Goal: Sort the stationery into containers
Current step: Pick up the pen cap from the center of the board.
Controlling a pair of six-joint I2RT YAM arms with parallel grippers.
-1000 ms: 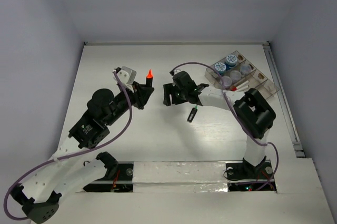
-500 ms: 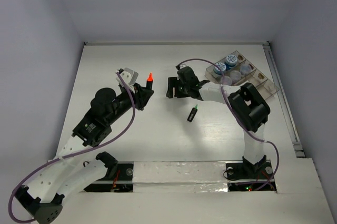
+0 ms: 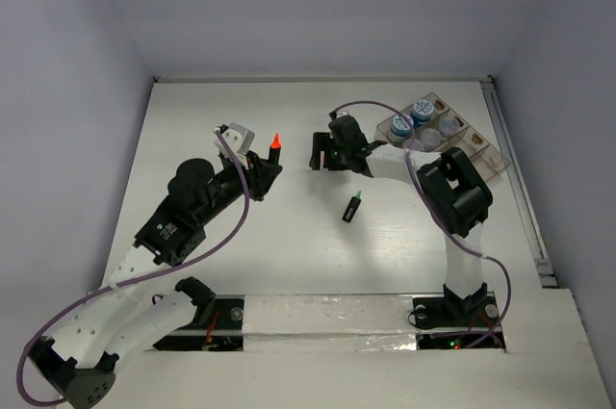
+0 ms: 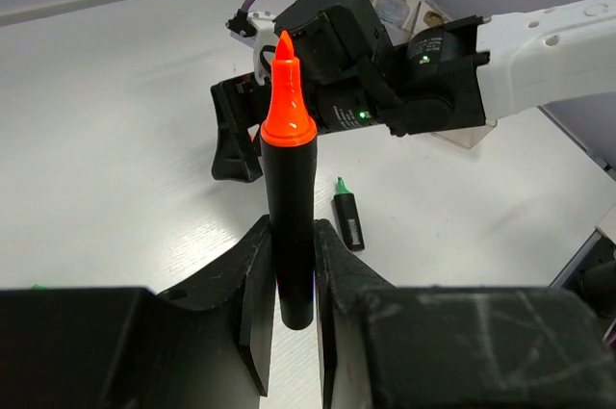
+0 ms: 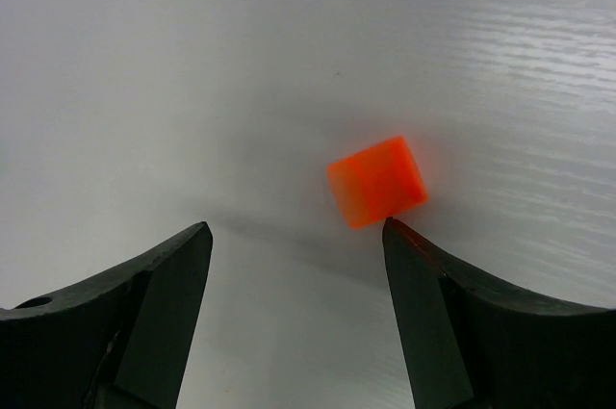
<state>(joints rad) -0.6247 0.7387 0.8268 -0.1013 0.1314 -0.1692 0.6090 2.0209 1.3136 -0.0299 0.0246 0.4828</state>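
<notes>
The tiny orange pen cap (image 5: 376, 181) lies beyond my right gripper's finger on the right in that gripper's wrist view. I will move my right gripper that way next, so its fingers are on both sides of the pen cap.
My left gripper (image 3: 265, 171) is shut on the orange-tipped black highlighter (image 4: 287, 188) and holds it upright above the table, orange tip (image 3: 274, 142) up. My right gripper (image 3: 325, 151) is open, pointing down at the table; the tiny orange pen cap lies just beyond its right fingertip (image 5: 409, 245), not between the jaws. The green-tipped highlighter (image 3: 352, 207) lies loose on the table in front of the right gripper; it also shows in the left wrist view (image 4: 348, 216). The clear compartment tray (image 3: 481, 151) at the right back holds round blue-lidded pots (image 3: 422, 111).
The right arm's elbow (image 3: 457, 192) stands beside the tray. A purple cable (image 3: 371, 111) loops over the right arm. The table's back wall runs along the top edge and a rail (image 3: 515, 188) along the right side.
My right gripper has moved back and to the right, away from the green highlighter. My left gripper with the orange highlighter has barely shifted.
</notes>
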